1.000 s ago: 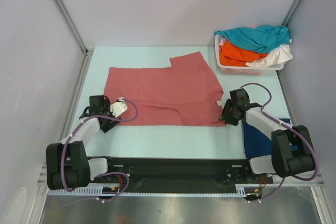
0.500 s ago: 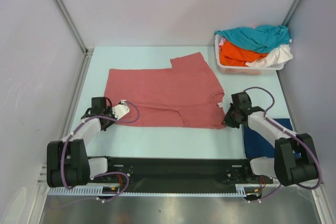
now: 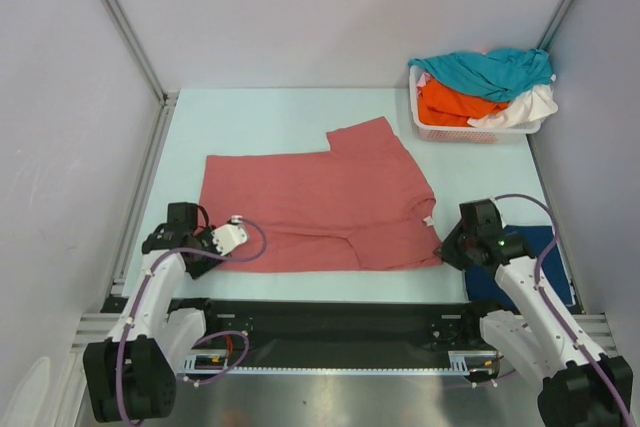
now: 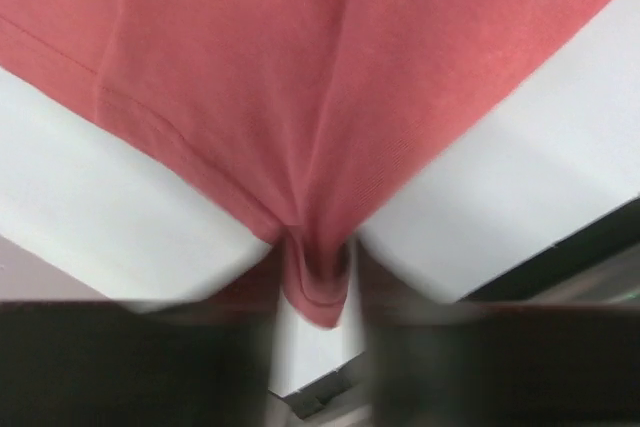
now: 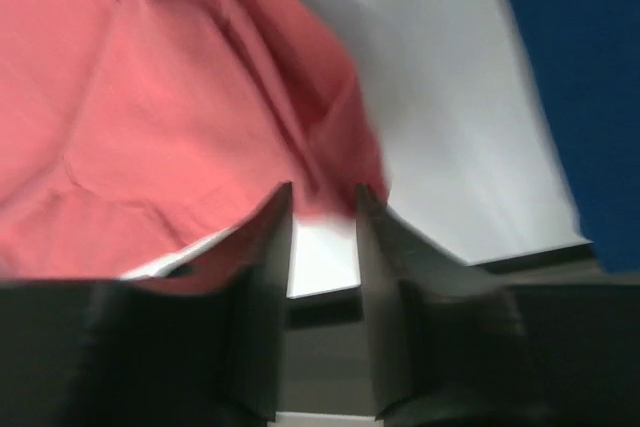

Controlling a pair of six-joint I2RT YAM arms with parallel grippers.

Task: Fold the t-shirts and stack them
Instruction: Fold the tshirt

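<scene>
My right gripper lifts outward next, then lowers to the sleeve's hem corner by the basket, since the sleeve juts out past the shirt's far edge.
A dusty salmon-red t-shirt (image 3: 320, 212) lies spread flat across the middle of the table. My left gripper (image 3: 208, 247) is at its near-left corner and shut on a fold of the hem, which shows pinched between the jaws in the left wrist view (image 4: 315, 272). My right gripper (image 3: 447, 249) is at the near-right corner, and the shirt's edge (image 5: 330, 182) sits between its fingertips. A navy blue t-shirt (image 3: 525, 252) lies flat at the near right, partly under the right arm. Teal (image 3: 490, 67), orange (image 3: 455, 107) and white (image 3: 530, 107) shirts are heaped in the basket.
The white lattice basket (image 3: 470, 133) stands at the far right corner. Grey walls and metal posts close in the table on the left, back and right. The black base rail (image 3: 320, 322) runs along the near edge. The navy shirt also shows in the right wrist view (image 5: 585, 67).
Both grippers have drawn back toward the near edge, dragging the salmon shirt's near hem with them. The right one moved further, toward the navy shirt.
</scene>
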